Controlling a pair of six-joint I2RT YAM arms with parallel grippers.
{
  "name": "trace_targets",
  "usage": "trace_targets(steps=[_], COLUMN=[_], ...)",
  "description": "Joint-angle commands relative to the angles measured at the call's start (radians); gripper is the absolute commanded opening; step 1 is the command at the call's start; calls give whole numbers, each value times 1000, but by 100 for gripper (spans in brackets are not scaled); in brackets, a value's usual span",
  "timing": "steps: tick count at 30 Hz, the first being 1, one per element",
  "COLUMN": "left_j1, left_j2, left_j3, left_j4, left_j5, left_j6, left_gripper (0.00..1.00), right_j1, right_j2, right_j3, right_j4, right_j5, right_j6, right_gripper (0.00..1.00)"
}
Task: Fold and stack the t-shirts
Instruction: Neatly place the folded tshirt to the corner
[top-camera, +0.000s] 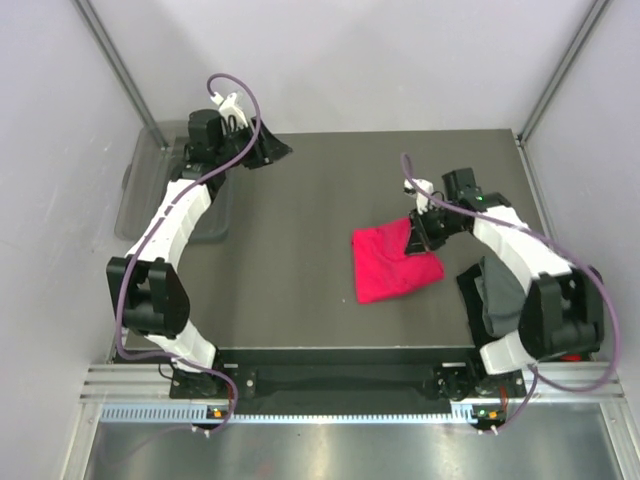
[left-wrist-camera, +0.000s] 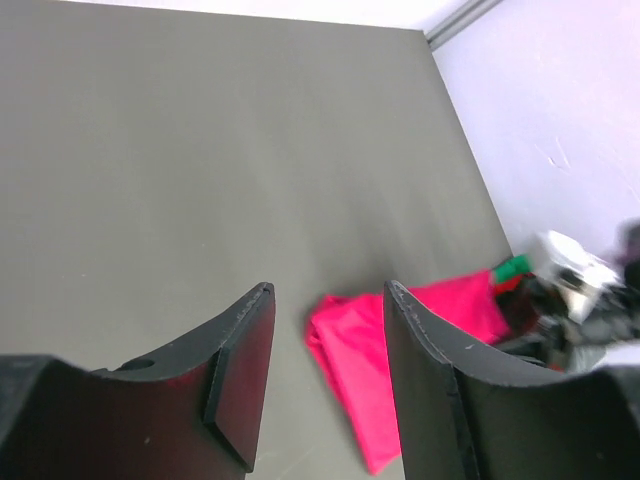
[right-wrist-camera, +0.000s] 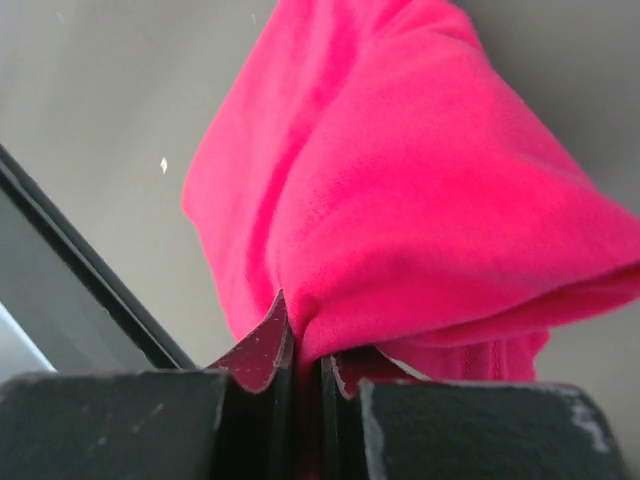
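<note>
My right gripper should move over the dark grey t-shirt, which lies to its right in the top view, and release, with the red t-shirt already folded.
A bright red t-shirt is held up folded above the dark table, right of centre. My right gripper is shut on its far right edge; the right wrist view shows red cloth pinched between the jaws. My left gripper is open and empty at the table's far left corner; in its wrist view the red shirt shows between the fingers, far off. A dark grey t-shirt lies near the table's right edge, partly hidden under the right arm.
A clear plastic bin stands on the table's far left corner. The dark table has a raised front edge. White walls close in behind and on both sides.
</note>
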Motion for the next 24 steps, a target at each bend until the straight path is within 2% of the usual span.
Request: trace_targets(steps=[1, 8, 15, 24], left_j1=[1, 1, 2, 10], left_j2=[-86, -115, -126, -130], left_j3=[-11, -12, -6, -17], left_j4=[37, 31, 30, 31], left_j5=[-31, -46, -61, -83], left_j6=[21, 24, 22, 34], left_gripper=[52, 53, 53, 54], right_j1=[-2, -129, -257, -347], right_j2=[-228, -457, -555, -649], right_j3=[-44, -167, -60, 0], right_j4=[-10, -109, -287, -516], right_j5=[123, 136, 142, 157], right_j6=[-62, -113, -182, -292], right_gripper=[0, 0, 0, 0])
